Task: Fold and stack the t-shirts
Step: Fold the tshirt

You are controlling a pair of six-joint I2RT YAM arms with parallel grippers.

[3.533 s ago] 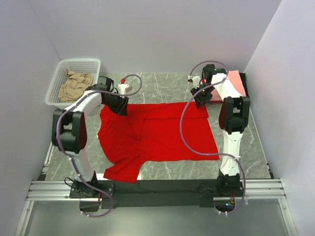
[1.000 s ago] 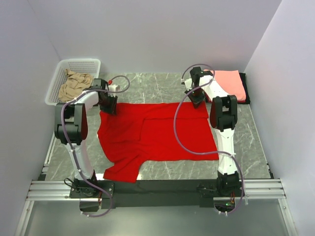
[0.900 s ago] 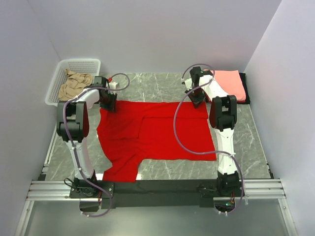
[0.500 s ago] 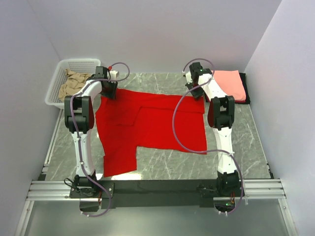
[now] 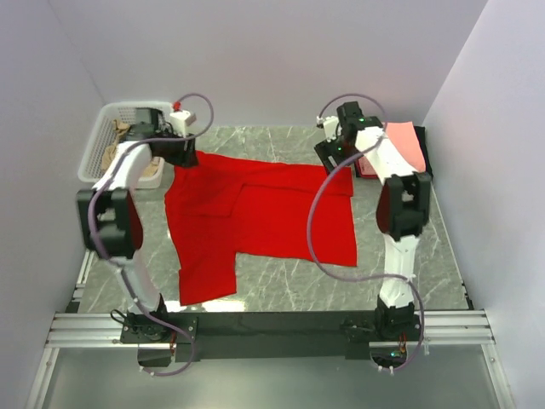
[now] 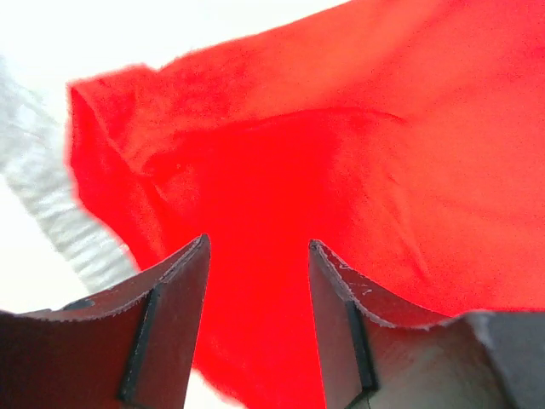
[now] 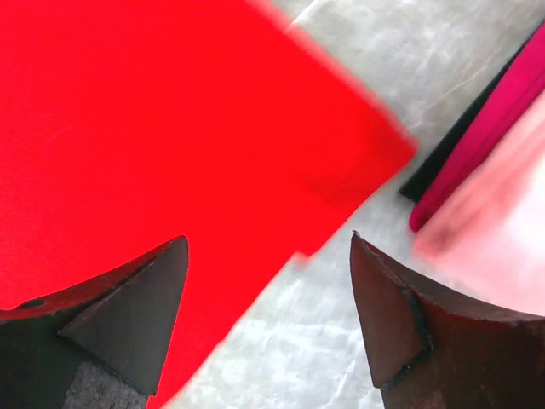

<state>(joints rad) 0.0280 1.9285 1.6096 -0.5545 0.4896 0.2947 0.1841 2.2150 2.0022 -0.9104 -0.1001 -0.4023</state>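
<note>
I should next bring my right gripper back, away from the basket, turning and lowering it onto the near corner of the red t-shirt, which lies flat on bare marble.
A large bright red t-shirt (image 5: 255, 213) lies spread flat on the marble table, one sleeve toward the near edge. My left gripper (image 5: 181, 156) is open over its far left corner; in the left wrist view (image 6: 257, 243) red cloth (image 6: 383, 128) shows between and below the parted fingers. My right gripper (image 5: 335, 162) is open over the far right corner; in the right wrist view (image 7: 268, 239) it hangs above the shirt's edge (image 7: 128, 111) and bare table. Folded shirts are stacked at the far right (image 5: 407, 141): salmon-pink (image 7: 502, 213) on dark red (image 7: 485, 145) on black (image 7: 443, 153).
A white mesh basket (image 5: 106, 119) stands at the far left with a tan shirt (image 5: 109, 155) in it, partly hidden by my left arm. Its mesh (image 6: 51, 213) shows beside the red cloth. Bare marble (image 5: 400, 256) lies to the right of the shirt. Walls enclose three sides.
Both grippers dragged the red shirt's far edge away from the near edge. They have since let go and risen a little, and the left arm swung toward the basket.
</note>
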